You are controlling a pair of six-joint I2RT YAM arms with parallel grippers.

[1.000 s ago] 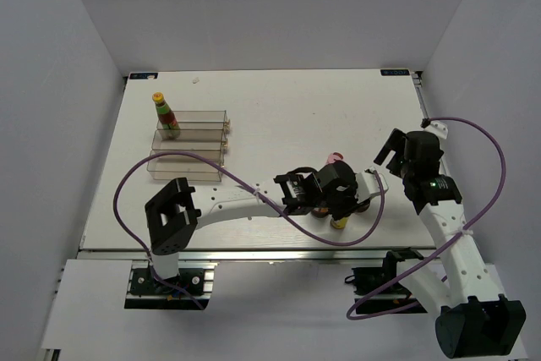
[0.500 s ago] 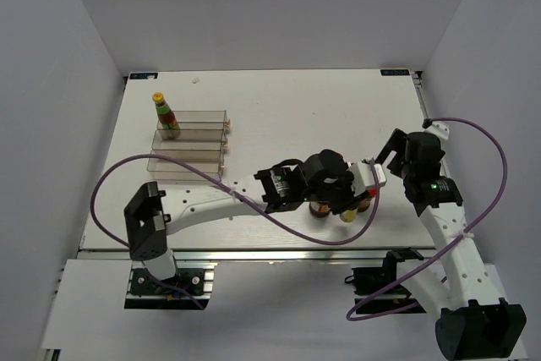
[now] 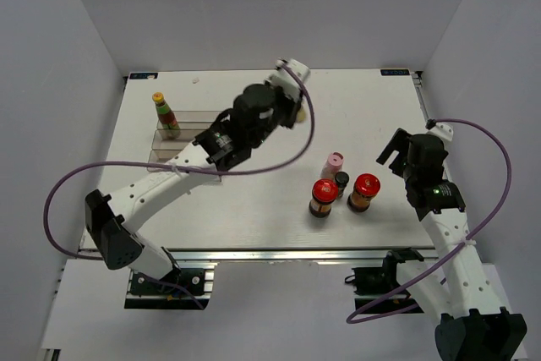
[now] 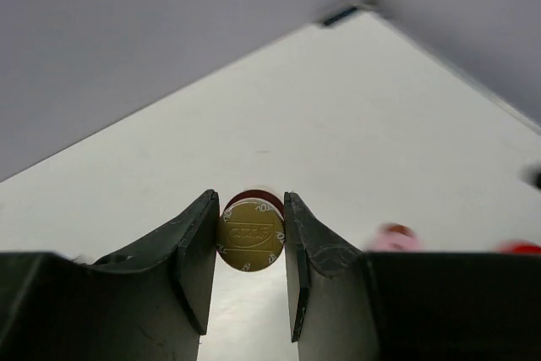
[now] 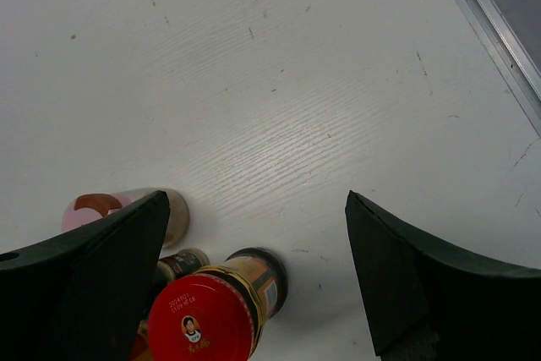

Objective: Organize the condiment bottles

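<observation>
The left gripper moves to the left in the top view next, lowers there and releases, as the rack's far shelf (image 3: 196,123) stands open beside the yellow-capped bottle.
My left gripper (image 3: 290,114) is raised over the far middle of the table, right of the rack. In the left wrist view it (image 4: 246,238) is shut on the slim yellowish bottle (image 4: 251,234), seen cap-on. Two red-lidded jars (image 3: 321,193) (image 3: 365,185), the pink-capped bottle (image 3: 333,161) and the dark-capped bottle (image 3: 341,180) stand together at the near right. The yellow-capped green-labelled bottle (image 3: 165,116) stands on the rack's far left. My right gripper (image 3: 396,146) is open and empty, right of the cluster. Its wrist view shows it (image 5: 257,200) above a red-lidded jar (image 5: 203,319).
The clear tiered plastic rack (image 3: 193,151) stands at the far left of the table. A purple cable loops from the left arm out over the near left edge. The table's right edge (image 5: 494,35) runs past my right gripper.
My left gripper has lifted the slim yellowish bottle out of the cluster and swung it back and left towards the rack. The right arm has barely moved.
</observation>
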